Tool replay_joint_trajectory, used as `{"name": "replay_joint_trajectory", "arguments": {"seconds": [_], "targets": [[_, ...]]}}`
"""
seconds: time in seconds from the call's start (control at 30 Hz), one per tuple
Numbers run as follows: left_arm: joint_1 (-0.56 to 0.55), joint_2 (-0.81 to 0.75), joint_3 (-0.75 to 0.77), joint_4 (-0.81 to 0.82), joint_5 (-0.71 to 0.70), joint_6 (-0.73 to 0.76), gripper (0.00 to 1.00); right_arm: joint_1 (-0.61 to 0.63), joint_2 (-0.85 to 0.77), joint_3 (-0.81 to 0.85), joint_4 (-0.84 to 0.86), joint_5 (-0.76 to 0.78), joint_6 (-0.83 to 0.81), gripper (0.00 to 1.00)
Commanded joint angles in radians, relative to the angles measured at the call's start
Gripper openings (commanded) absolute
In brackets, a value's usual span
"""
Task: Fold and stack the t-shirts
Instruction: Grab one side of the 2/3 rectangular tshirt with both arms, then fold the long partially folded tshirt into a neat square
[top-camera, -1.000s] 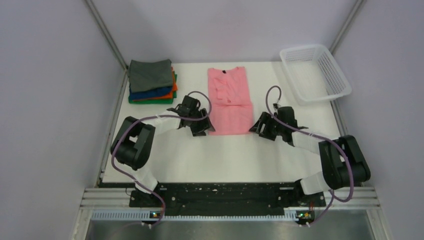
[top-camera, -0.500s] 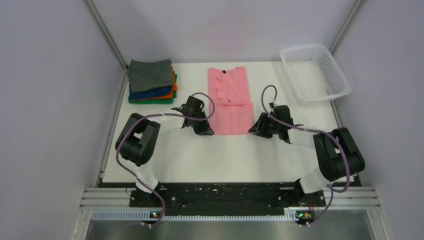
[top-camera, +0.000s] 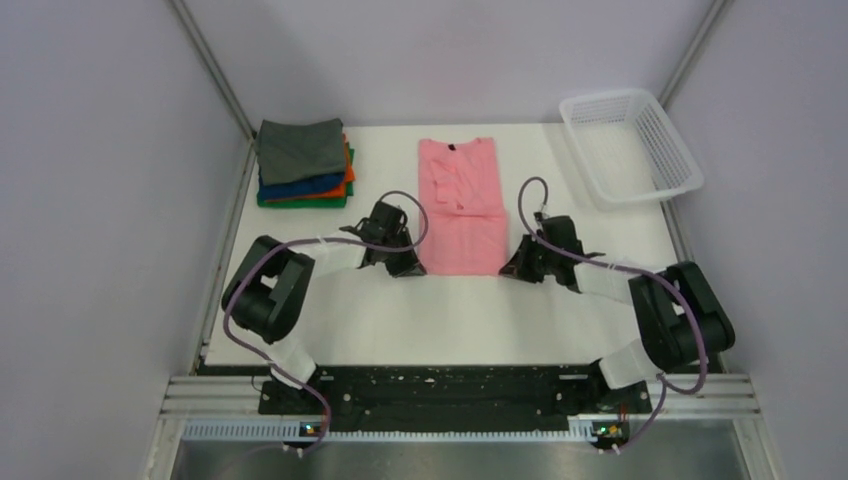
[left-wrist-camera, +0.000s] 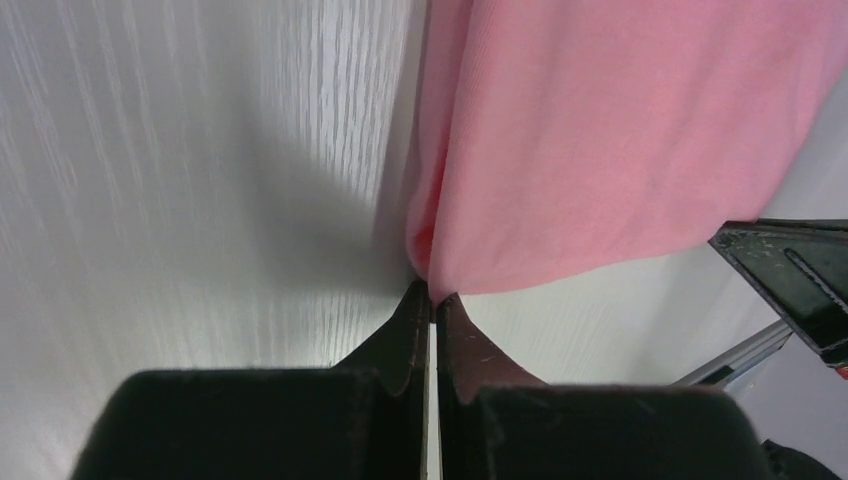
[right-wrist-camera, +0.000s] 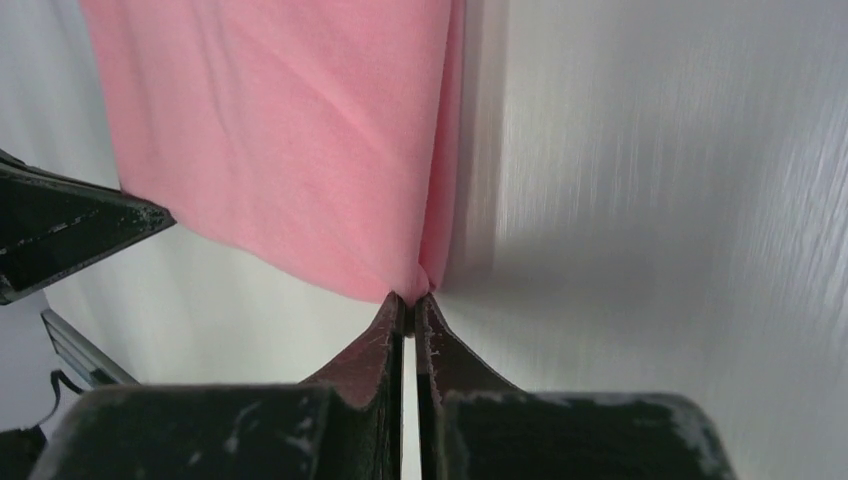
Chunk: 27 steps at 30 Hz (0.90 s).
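The robot will next lift the t-shirt's corner, fold it outward, set it down at the collar end of the still-long strip (top-camera: 432, 151) and let go, because that end lies outward of the left gripper.
The pink t-shirt (top-camera: 461, 205) lies flat in the middle of the table, folded into a long strip with its collar at the far end. My left gripper (top-camera: 413, 268) is shut on its near left corner (left-wrist-camera: 432, 270), with the cloth pinched at the fingertips. At the near right corner (right-wrist-camera: 425, 275) my right gripper (top-camera: 507, 268) is likewise shut on the cloth. A stack of folded t-shirts (top-camera: 303, 163) stands at the far left, dark grey on top of blue, orange and green.
A white mesh basket (top-camera: 630, 146) stands at the far right corner. Grey walls close in the table on both sides and at the back. The arm bases sit on a black rail (top-camera: 440, 385) at the near edge.
Both grippers slid in to the shirt's near corners and went from open to shut on them. The shirt's near hem has shifted slightly.
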Motion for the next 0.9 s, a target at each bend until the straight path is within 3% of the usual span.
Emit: {"name": "replay_joint_trajectory", "arguments": {"seconds": [0.0,0.17,0.3,0.43,0.53,0.67,0.87], "targets": [[-0.060,-0.093,-0.136,-0.040,-0.070,-0.002,0.00,0.042,-0.152,-0.047,-0.136,0.006,-0.036,0.00],[-0.153,-0.239,-0.278,-0.069,-0.087,-0.096,0.00,0.099,-0.360,-0.128,-0.300,0.004,-0.032,0.00],[-0.250,-0.484,-0.369,-0.121,-0.114,-0.209,0.00,0.114,-0.569,-0.183,-0.481,-0.065,-0.034,0.00],[-0.349,-0.699,-0.324,-0.273,-0.222,-0.220,0.00,0.115,-0.797,-0.128,-0.702,-0.109,-0.048,0.00],[-0.374,-0.807,-0.306,-0.291,-0.219,-0.213,0.00,0.117,-0.905,-0.068,-0.765,-0.118,-0.047,0.00],[-0.376,-0.888,-0.271,-0.305,-0.244,-0.193,0.00,0.116,-0.936,0.007,-0.759,-0.108,-0.045,0.00],[-0.370,-0.903,-0.213,-0.322,-0.461,-0.159,0.00,0.115,-0.820,0.118,-0.686,0.040,-0.043,0.00]]}}
